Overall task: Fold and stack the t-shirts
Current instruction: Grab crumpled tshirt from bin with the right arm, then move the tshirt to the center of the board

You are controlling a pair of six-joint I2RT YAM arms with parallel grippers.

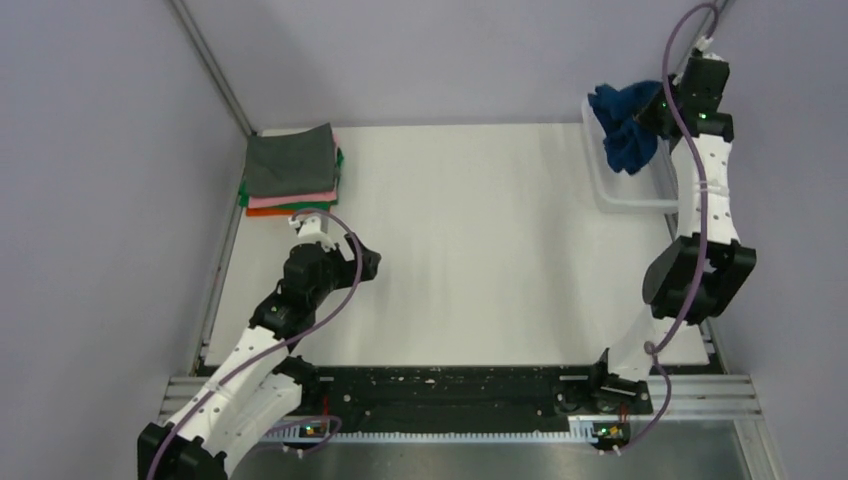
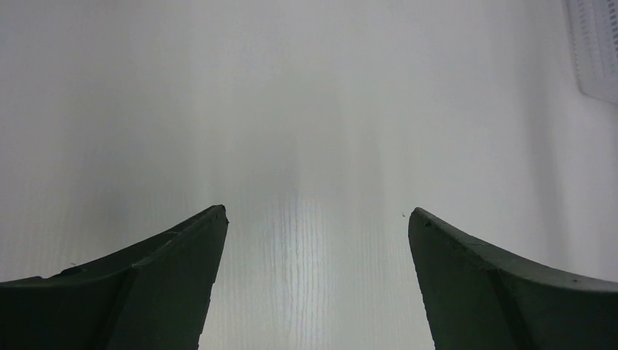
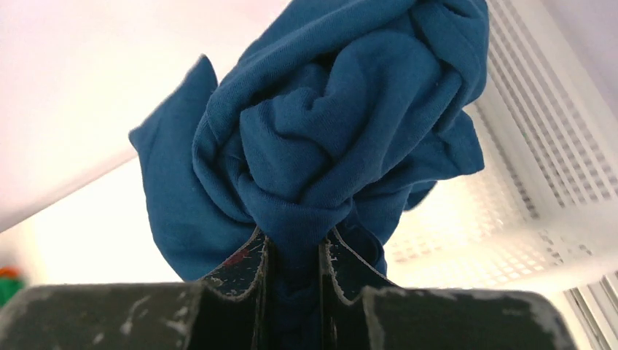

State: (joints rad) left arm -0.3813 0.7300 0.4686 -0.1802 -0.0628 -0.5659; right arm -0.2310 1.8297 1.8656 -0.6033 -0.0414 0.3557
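I should next lift my right gripper, move back and to the left in the top view, then, while still up high, release the navy blue t-shirt so it lands on the table's bare middle.
A crumpled navy blue t-shirt [image 1: 625, 130] hangs bunched above the white mesh basket [image 1: 640, 195] at the far right. My right gripper [image 1: 655, 118] is shut on a fold of it; in the right wrist view the blue t-shirt [image 3: 328, 124] fills the frame and a wad of cloth is pinched at the right gripper [image 3: 295, 244]. A stack of folded t-shirts [image 1: 292, 170], grey on top of pink, green and orange, lies at the far left corner. My left gripper [image 1: 372, 262] stands open over bare table, with nothing at the left gripper [image 2: 317, 215].
The white table [image 1: 480, 250] spreads between the arms. A metal frame post [image 1: 215, 70] rises at the back left. The basket's mesh wall [image 3: 539, 168] lies right under the hanging shirt, and its corner [image 2: 594, 47] shows in the left wrist view.
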